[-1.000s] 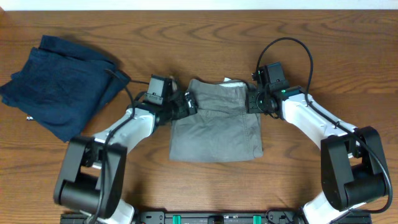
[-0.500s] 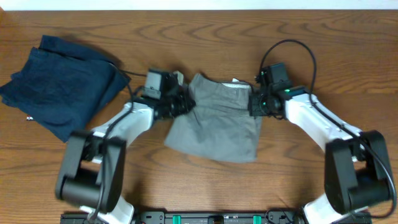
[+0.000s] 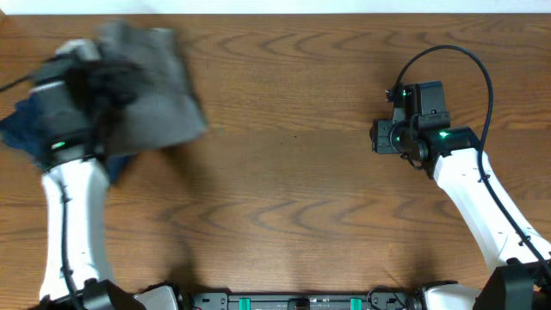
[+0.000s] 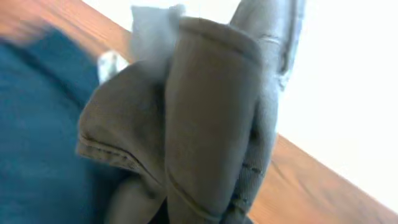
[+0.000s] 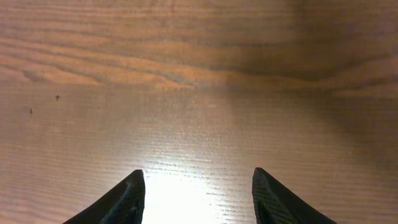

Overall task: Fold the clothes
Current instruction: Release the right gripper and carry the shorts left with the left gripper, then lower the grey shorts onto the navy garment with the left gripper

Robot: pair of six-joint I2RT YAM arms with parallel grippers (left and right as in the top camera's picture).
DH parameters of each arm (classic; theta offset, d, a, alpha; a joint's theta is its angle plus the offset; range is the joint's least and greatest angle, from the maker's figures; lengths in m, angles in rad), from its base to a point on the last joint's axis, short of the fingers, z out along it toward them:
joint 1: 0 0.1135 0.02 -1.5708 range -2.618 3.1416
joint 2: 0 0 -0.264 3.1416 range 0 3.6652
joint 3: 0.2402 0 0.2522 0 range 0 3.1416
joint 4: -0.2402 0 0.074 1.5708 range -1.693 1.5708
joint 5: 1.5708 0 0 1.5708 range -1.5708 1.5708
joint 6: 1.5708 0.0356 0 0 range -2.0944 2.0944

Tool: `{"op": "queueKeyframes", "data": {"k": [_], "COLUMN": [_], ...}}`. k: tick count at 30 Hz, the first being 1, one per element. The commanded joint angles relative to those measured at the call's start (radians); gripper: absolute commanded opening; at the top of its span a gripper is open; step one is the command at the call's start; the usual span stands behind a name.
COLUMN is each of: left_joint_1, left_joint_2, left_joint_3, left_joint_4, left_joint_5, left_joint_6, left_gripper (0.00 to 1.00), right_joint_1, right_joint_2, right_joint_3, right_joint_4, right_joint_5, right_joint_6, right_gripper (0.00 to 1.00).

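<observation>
The left gripper swings over the dark navy garment (image 3: 24, 127) next, lowers the clothes (image 3: 155, 82) onto it and releases, as it lies below, to the gripper's left in the overhead view.
The clothes (image 3: 155, 82), a grey woven garment, hang bunched and blurred at the far left of the table, partly over the dark navy garment. My left gripper (image 3: 108, 86) is shut on the clothes; its fingers are buried under the cloth. In the left wrist view the grey folds (image 4: 205, 112) with a stitched hem fill the frame and hide the jaws. My right gripper (image 3: 379, 136) hovers at the right over bare wood, far from the clothes. It is open, and only table shows between its two dark fingertips (image 5: 124, 196) in the right wrist view.
A dark navy folded garment (image 3: 17, 129) lies at the left edge, under and behind the grey cloth, and shows as blue fabric (image 4: 37, 124) in the left wrist view. The brown wooden table (image 3: 293, 172) runs between the two arms.
The left gripper shut on the grey garment and swept it from the table's middle to the far left, over the navy garment. The right gripper let go and drew back to the right.
</observation>
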Motion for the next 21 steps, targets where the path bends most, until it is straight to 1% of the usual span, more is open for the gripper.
{"op": "queueKeyframes", "data": {"k": [1,4,8,16,21], "left_joint_1": [0.136,0.233,0.294,0.311,0.323], "left_joint_2": [-0.011,0.005,0.030,0.036,0.036], "left_joint_3": [0.028,0.028,0.028,0.028,0.028], "left_joint_4": [0.040,0.048,0.055,0.136,0.181], "left_joint_5": [-0.027,-0.027,-0.010,-0.004,-0.009], "left_joint_6": [0.021,0.014,0.000,-0.013,-0.061], "left_gripper": [0.06,0.06,0.06,0.06,0.06], "right_joint_1": [-0.008,-0.008,-0.008,-0.008,-0.008], "right_joint_2": [-0.008,-0.008,-0.008,-0.008,-0.008], "right_joint_3": [-0.001,-0.001,-0.001,-0.001,-0.001], "right_joint_4": [-0.005,-0.005,-0.005,-0.013,-0.019], "right_joint_5": [-0.002,-0.002,-0.002,-0.002,-0.002], "right_joint_6": [-0.016,-0.016,-0.016,-0.016,-0.016], "right_gripper": [0.54,0.54,0.54,0.54,0.54]}}
